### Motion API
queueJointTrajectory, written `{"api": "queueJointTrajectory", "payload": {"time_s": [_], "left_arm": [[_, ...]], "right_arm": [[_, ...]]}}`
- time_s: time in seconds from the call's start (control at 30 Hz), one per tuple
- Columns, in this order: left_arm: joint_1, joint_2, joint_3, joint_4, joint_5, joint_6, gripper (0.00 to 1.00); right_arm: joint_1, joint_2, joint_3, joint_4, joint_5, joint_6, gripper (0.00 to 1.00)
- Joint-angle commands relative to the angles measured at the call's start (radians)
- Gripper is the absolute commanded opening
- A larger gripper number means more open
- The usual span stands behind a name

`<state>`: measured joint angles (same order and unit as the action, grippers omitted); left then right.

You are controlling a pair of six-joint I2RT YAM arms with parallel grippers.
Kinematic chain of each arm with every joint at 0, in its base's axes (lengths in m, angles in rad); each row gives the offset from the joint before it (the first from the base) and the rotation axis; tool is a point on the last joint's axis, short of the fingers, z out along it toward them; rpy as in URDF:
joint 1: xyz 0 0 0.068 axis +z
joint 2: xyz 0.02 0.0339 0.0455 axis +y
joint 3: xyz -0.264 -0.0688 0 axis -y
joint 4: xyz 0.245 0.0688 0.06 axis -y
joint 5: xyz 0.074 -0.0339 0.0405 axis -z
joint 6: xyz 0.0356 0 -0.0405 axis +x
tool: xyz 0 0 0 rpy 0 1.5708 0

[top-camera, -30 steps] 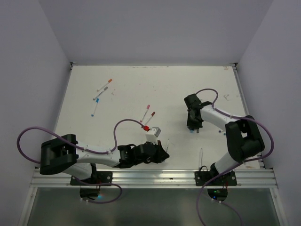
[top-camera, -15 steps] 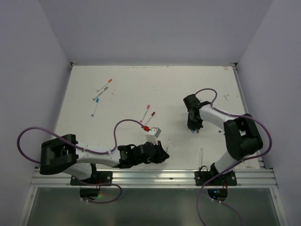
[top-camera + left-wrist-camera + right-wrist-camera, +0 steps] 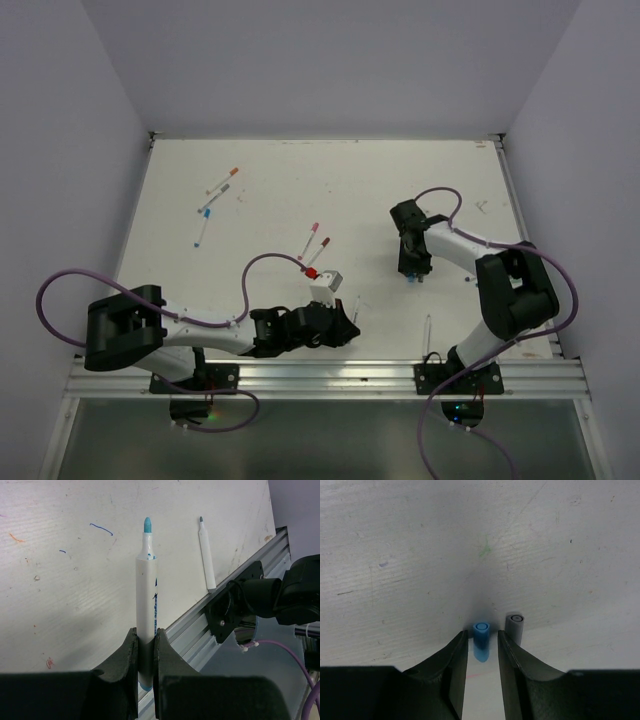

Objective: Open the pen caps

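The left gripper carries the bare-tipped pen down next, alongside the uncapped grey-tipped pen by the front bar.
My left gripper (image 3: pixel 146 636) is shut on a white-barrelled pen (image 3: pixel 148 590) with its cap off and its blue tip bare, held low near the front rail (image 3: pixel 345 322). My right gripper (image 3: pixel 481 633) is down at the table with its jaws a little apart around a small blue cap (image 3: pixel 481 644), with a thin gap on each side. A grey cap (image 3: pixel 514 626) lies just right of the right finger. In the top view the right gripper (image 3: pixel 412 268) is at centre right. Two red-capped pens (image 3: pixel 312 272) lie near the table's middle.
An uncapped grey-tipped pen (image 3: pixel 206 555) lies by the front rail (image 3: pixel 428 330). Two capped pens (image 3: pixel 314 243) lie mid-table and three more (image 3: pixel 215 195) at the far left. A small blue piece (image 3: pixel 470 281) lies right of the right gripper. Walls enclose the table.
My right gripper has shifted slightly back and to the left over the blue cap. The left arm and its pen have not moved.
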<state>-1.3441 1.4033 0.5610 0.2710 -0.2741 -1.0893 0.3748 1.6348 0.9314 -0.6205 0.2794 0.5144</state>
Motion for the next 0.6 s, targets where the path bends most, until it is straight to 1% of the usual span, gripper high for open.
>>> {"api": "queueJointTrajectory", "payload": {"time_s": [0.0, 0.03, 0.17, 0.2, 0.27, 0.3, 0.33, 0.37, 0.43, 0.47, 0.57], "left_arm": [[-0.007, 0.006, 0.007, 0.028, -0.027, -0.006, 0.00], [-0.007, 0.013, 0.011, 0.028, -0.024, -0.006, 0.00], [-0.013, 0.062, 0.068, 0.030, -0.019, -0.006, 0.00], [-0.020, 0.089, 0.082, 0.034, -0.017, -0.011, 0.00], [-0.027, 0.144, 0.129, 0.040, -0.014, -0.017, 0.00], [-0.030, 0.166, 0.151, 0.036, -0.011, -0.020, 0.01], [-0.035, 0.190, 0.198, 0.031, -0.007, -0.021, 0.01], [-0.038, 0.238, 0.223, 0.027, -0.002, -0.023, 0.01], [-0.044, 0.282, 0.285, 0.020, 0.004, -0.032, 0.01], [-0.047, 0.322, 0.302, 0.020, 0.009, -0.037, 0.01], [-0.050, 0.402, 0.376, 0.022, 0.024, -0.063, 0.02]], "right_arm": [[0.003, -0.019, -0.002, 0.025, 0.012, -0.002, 0.35], [0.003, -0.030, 0.003, 0.022, 0.009, -0.004, 0.35], [0.004, -0.160, 0.038, -0.025, -0.012, -0.002, 0.35], [0.004, -0.235, 0.050, -0.063, -0.013, 0.004, 0.35], [0.004, -0.308, 0.104, -0.144, 0.013, 0.013, 0.36], [0.004, -0.379, 0.125, -0.175, 0.026, 0.022, 0.36], [0.003, -0.410, 0.164, -0.200, 0.032, 0.026, 0.37], [0.003, -0.437, 0.185, -0.223, 0.049, 0.029, 0.41], [0.003, -0.483, 0.252, -0.310, 0.066, 0.036, 0.44], [0.003, -0.495, 0.267, -0.344, 0.064, 0.039, 0.48], [0.003, -0.532, 0.299, -0.393, 0.067, 0.045, 0.50]]}}
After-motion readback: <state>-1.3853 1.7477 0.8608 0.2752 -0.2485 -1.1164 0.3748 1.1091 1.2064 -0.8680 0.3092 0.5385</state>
